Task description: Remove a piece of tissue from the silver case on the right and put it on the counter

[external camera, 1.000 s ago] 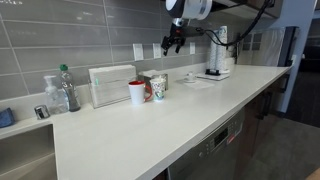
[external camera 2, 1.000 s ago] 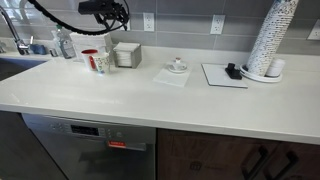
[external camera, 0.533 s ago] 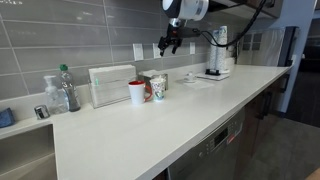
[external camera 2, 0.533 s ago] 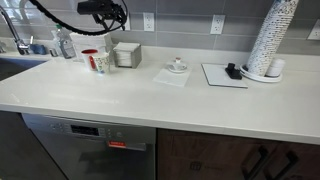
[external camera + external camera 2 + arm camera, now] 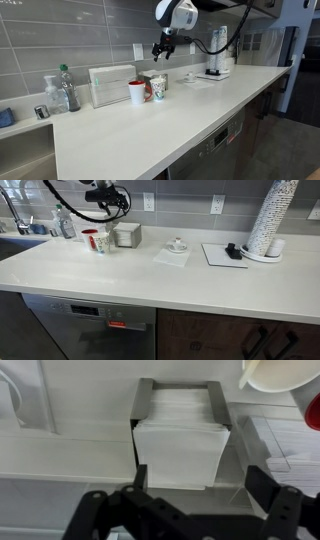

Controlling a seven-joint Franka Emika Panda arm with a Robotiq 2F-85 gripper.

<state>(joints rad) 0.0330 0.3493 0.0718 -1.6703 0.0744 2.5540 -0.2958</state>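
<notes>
My gripper hangs above the silver case with the stack still below and further outward than its open fingers, so it needs to move outward and lower to the exposed top edge of the white tissue (image 5: 181,440) next.
The silver case (image 5: 142,405) stands against the tiled wall and holds a stack of white tissue (image 5: 180,438). In the wrist view it fills the middle, directly ahead of my gripper (image 5: 198,488), whose two black fingers (image 5: 262,484) are spread wide to either side of the stack with nothing between them. In both exterior views the gripper (image 5: 160,48) (image 5: 109,211) hangs in the air above the case (image 5: 127,234), apart from it. In the view from the far end of the counter, cups mostly hide the case (image 5: 149,78).
A red-and-white cup (image 5: 91,240) and a patterned cup (image 5: 158,88) stand beside the case. A larger napkin dispenser (image 5: 111,85), bottles (image 5: 65,88), a saucer with a small cup (image 5: 177,247), a white tray with a small black object on it and a cup stack (image 5: 272,220) line the back of the white counter (image 5: 150,280).
The gripper has moved toward the wall and slightly down, coming over the silver case. It stays open and empty.
</notes>
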